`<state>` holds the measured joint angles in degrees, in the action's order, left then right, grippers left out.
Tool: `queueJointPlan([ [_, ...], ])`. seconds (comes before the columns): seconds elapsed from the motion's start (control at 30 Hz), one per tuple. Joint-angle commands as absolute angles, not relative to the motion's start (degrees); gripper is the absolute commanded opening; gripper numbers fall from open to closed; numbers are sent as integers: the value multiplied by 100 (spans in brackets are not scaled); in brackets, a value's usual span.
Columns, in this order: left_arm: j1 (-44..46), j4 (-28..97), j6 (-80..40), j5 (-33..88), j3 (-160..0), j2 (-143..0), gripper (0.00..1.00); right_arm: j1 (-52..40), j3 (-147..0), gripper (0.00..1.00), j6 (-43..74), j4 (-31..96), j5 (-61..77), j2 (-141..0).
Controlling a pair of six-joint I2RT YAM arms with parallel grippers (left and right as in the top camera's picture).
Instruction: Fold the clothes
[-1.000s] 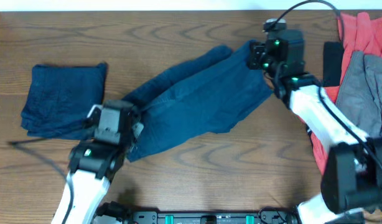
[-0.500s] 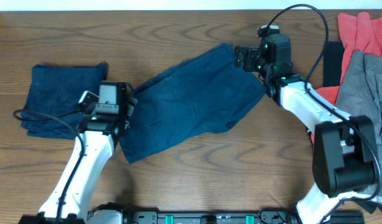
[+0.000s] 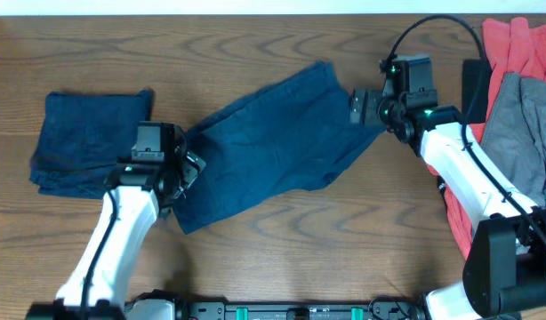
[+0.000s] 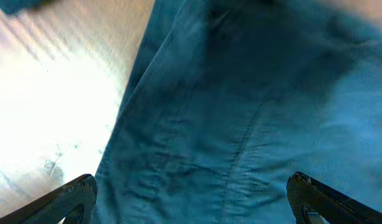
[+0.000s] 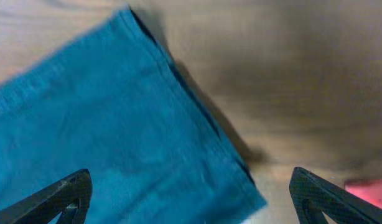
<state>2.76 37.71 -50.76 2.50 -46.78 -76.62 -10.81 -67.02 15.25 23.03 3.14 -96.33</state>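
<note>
My left gripper will lower open onto the shorts' end (image 3: 190, 186) (image 4: 169, 180) beside the folded garment next, because that cloth lies below and my open fingers are still above it.
A pair of navy-blue shorts (image 3: 273, 142) lies spread flat and diagonal across the middle of the table. My left gripper (image 3: 186, 167) hovers open over its lower-left end; in the left wrist view the cloth (image 4: 241, 112) fills the space under the wide-apart left gripper (image 4: 194, 205). My right gripper (image 3: 357, 107) stands open at the upper-right end. Seen from the right wrist, the hem corner (image 5: 116, 124) lies loose under the right gripper (image 5: 191, 202), with nothing held. A second navy garment (image 3: 91, 142) lies folded at the left.
A red garment (image 3: 513, 44) and a grey garment (image 3: 522, 124) are heaped at the table's right edge, next to a black object (image 3: 476, 84). Bare wood (image 3: 344, 240) shows in front of the shorts. A black bar (image 3: 300, 311) runs along the front edge.
Both grippers have opened and let go of the shorts, which lie flat. The right gripper has drawn back to the right, the left one slightly down.
</note>
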Motion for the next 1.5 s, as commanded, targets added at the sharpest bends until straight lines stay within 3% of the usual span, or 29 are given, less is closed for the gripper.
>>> queueJointPlan([
  [0.0, 263, 3852, -4934, 379, -4569, -8121, 98, -1046, -6744, 99, 1428, 2471, 325, -9633],
  [0.47, 261, 3208, -4923, 366, -4569, -9786, 98, -1046, -6744, 99, 1431, 2794, 325, -9633],
  [0.67, 200, 3000, -4466, 526, -4571, -9797, 99, -1046, -6744, 99, 1431, 2902, 301, -9633],
  [0.8, 213, 2714, -3627, 1439, -4571, -9797, 91, -1046, -6744, 99, 1431, 2919, 178, -9633],
  [0.97, 141, 2615, -2794, 1815, -4574, -9745, 98, -1046, -6744, 99, 1518, 2941, -237, -9633],
  [1.47, -685, 2683, -2526, 1815, -4574, -9356, 98, -1046, -6744, 99, 1520, 2980, -237, -9633],
])
